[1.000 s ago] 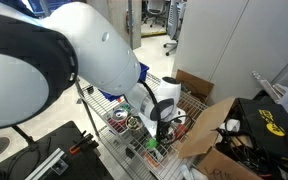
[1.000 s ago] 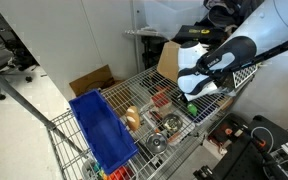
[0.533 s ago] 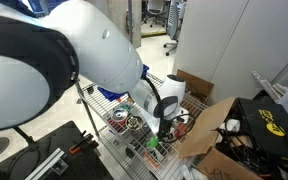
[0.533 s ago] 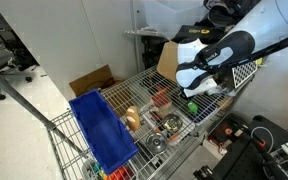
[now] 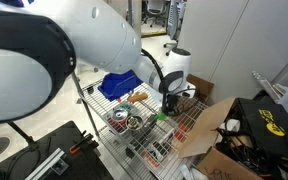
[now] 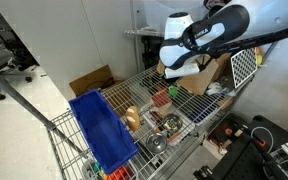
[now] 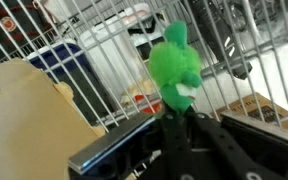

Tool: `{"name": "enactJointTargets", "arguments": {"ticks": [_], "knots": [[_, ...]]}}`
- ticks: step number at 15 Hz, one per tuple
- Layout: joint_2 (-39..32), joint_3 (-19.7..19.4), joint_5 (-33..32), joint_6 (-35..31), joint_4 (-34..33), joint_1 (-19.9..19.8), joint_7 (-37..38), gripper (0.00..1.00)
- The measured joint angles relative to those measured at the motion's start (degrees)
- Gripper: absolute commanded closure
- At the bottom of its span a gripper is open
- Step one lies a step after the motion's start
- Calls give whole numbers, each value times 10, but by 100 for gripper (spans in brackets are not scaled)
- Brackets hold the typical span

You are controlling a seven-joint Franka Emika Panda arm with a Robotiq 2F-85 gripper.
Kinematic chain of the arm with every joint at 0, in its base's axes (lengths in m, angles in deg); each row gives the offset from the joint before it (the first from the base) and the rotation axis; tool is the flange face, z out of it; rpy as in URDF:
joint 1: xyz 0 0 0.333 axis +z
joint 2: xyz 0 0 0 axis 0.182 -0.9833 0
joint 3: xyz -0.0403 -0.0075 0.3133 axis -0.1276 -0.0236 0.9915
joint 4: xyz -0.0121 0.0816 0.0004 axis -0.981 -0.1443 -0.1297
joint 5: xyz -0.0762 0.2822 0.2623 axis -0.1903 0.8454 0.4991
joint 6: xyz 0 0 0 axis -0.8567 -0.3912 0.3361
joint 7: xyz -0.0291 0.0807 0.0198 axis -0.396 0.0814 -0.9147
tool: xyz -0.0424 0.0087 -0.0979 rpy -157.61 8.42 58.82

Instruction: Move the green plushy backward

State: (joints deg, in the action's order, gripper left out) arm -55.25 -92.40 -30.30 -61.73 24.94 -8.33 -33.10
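Note:
The plushy (image 7: 174,62) still hangs clear of the open shelf wires, so my gripper needs to bring it down and slightly toward the blue bin onto them to release it.
The green plushy (image 7: 174,62) is a small bright-green soft lump pinched between my two black fingers in the wrist view, held above the wire shelf. My gripper (image 7: 177,104) is shut on it. In both exterior views my gripper (image 5: 166,104) (image 6: 171,84) hangs over the middle of the wire shelf (image 5: 106,104) (image 6: 202,104), with a bit of green (image 5: 158,114) (image 6: 172,91) showing at its tips. The plushy hangs clear of the shelf.
A blue bin (image 6: 102,125) (image 5: 119,85) lies on one end of the shelf. A silver pot lid (image 5: 119,117) and other small items sit on the shelf. Open cardboard boxes (image 5: 210,124) (image 6: 89,80) stand beside the cart.
My gripper has risen and carried the green plushy from the shelf's front edge toward its middle and back. The arm has swung up with it.

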Motion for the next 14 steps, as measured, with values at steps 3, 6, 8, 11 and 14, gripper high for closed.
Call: {"name": "enactJointTargets", "arguments": {"ticks": [3, 6, 8, 11, 14], "knots": [[-43, 4, 22, 29, -85, 17, 54, 98], [-103, 0, 24, 51, -163, 29, 113, 98], [-145, -1, 24, 67, -214, 31, 140, 98], [-205, -7, 23, 93, -286, 31, 171, 65], [-259, -13, 23, 128, -357, 30, 192, 51]]}}
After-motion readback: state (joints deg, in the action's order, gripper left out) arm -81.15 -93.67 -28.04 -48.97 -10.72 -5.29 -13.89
